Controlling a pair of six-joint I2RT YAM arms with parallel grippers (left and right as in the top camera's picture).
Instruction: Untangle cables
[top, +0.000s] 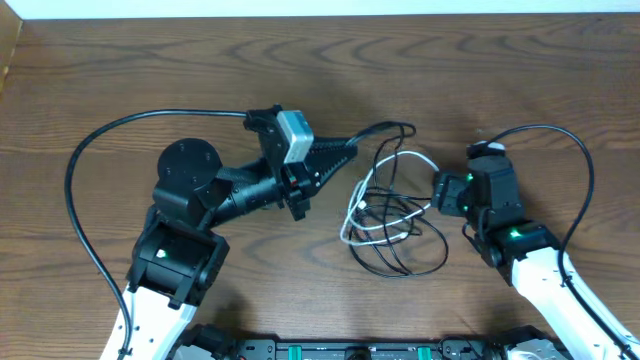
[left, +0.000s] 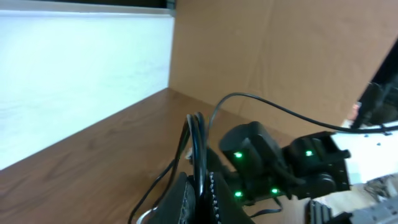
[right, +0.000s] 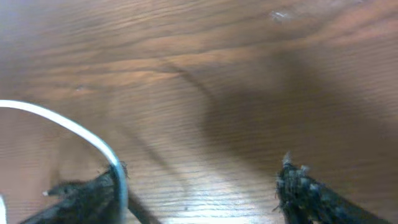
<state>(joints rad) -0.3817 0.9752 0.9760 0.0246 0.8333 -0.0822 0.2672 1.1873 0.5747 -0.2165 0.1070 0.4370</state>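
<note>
The bare wood is clear of loops at that spot, so next I will move my left gripper to the left in the overhead view and down, and let go of the piece of the black cable (left: 198, 134) over it.
The thin black cable (top: 412, 268) and the shorter white cable (top: 384, 228) lie looped together on the wooden table between the arms. My left gripper (top: 350, 150) points right and is shut on a strand of the black cable; in the left wrist view the strand (left: 198, 134) rises from between the closed fingers (left: 200, 186). My right gripper (top: 436, 190) sits at the bundle's right edge, open. In the right wrist view its fingers (right: 199, 171) are wide apart, and the white cable (right: 74, 129) arcs past the left finger. The white cable and a bit of black cable lie between the fingers, close to the left one.
Thicker black arm cables arc over the table at the left (top: 80, 150) and the right (top: 580, 160). The right arm (left: 267, 165) with green lights fills the space just beyond the left gripper. A white wall and a brown panel stand behind the table.
</note>
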